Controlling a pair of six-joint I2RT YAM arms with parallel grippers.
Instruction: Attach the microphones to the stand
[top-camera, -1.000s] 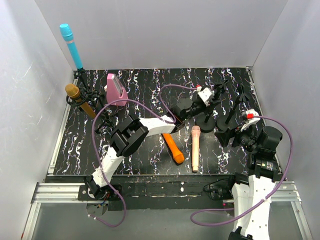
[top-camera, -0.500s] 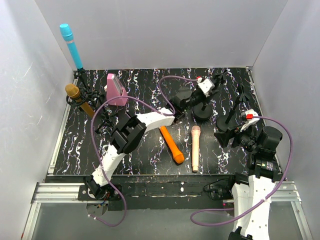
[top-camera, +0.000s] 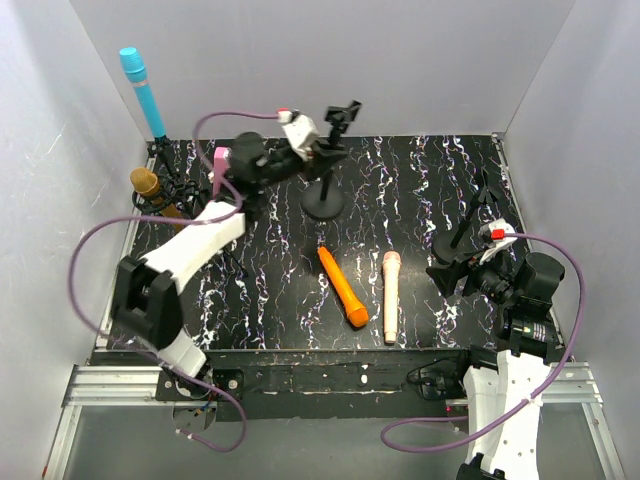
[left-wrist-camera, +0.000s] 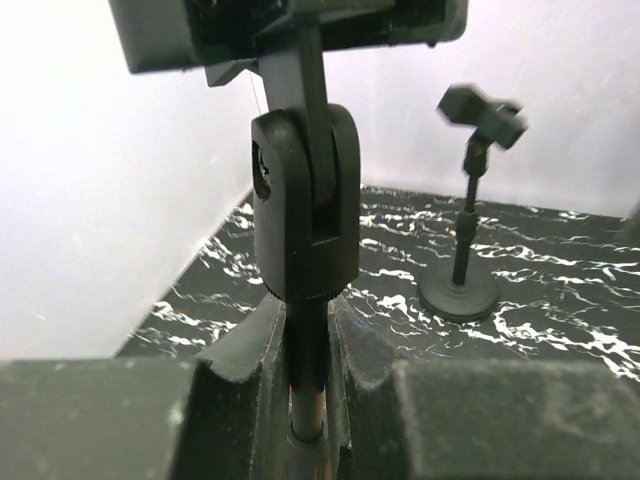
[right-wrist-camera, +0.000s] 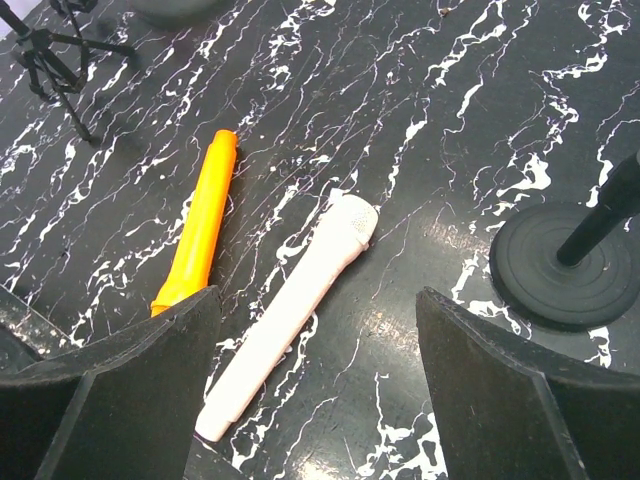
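Note:
My left gripper draws back with the stand onto the bare mat beside the orange microphone next, where the stand's round base has room, and releases the pole.
My left gripper (top-camera: 318, 152) is shut on the thin pole of a black round-base microphone stand (top-camera: 323, 203) at the back centre, just under its swivel joint (left-wrist-camera: 305, 210); its clip (top-camera: 343, 114) is empty. The orange microphone (top-camera: 343, 287) and the peach-pink microphone (top-camera: 390, 296) lie side by side on the mat; both show in the right wrist view (right-wrist-camera: 200, 225) (right-wrist-camera: 290, 310). My right gripper (top-camera: 452, 275) is open and empty, hovering right of them (right-wrist-camera: 315, 400). The cyan microphone (top-camera: 140, 85) stands upright in a stand at the back left. The gold microphone (top-camera: 152, 190) sits tilted in a tripod stand.
A second round-base stand (top-camera: 470, 215) stands at the right by my right gripper, its base (right-wrist-camera: 565, 265) close to the right finger. A pink wedge block (top-camera: 226, 165) sits behind my left arm. White walls enclose the black marbled mat (top-camera: 270, 300).
My left arm swung from the mat's middle right to the back centre, carrying the stand with it. The right arm and the lying microphones have not moved.

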